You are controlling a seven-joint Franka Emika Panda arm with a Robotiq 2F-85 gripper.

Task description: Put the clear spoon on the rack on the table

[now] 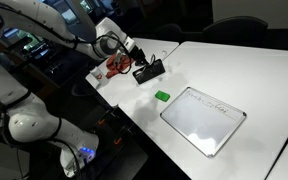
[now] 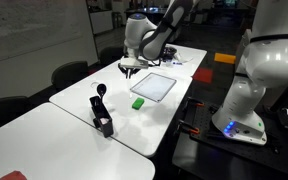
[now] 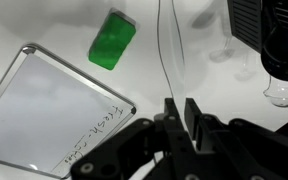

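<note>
I should next lower my gripper to the part of the table between the green block and the rack, which is open, and release the clear spoon.
In the wrist view my gripper is shut on the clear spoon. Its thin see-through handle runs straight up out of the jaws, and its bowl is not clearly seen. The black rack sits at the top right with a black spoon in it. A clear rounded shape lies below it. In both exterior views the gripper hangs well above the white table, apart from the rack.
A green block lies on the table between the rack and a small whiteboard. A red object lies near the table's edge. Chairs stand round the table.
</note>
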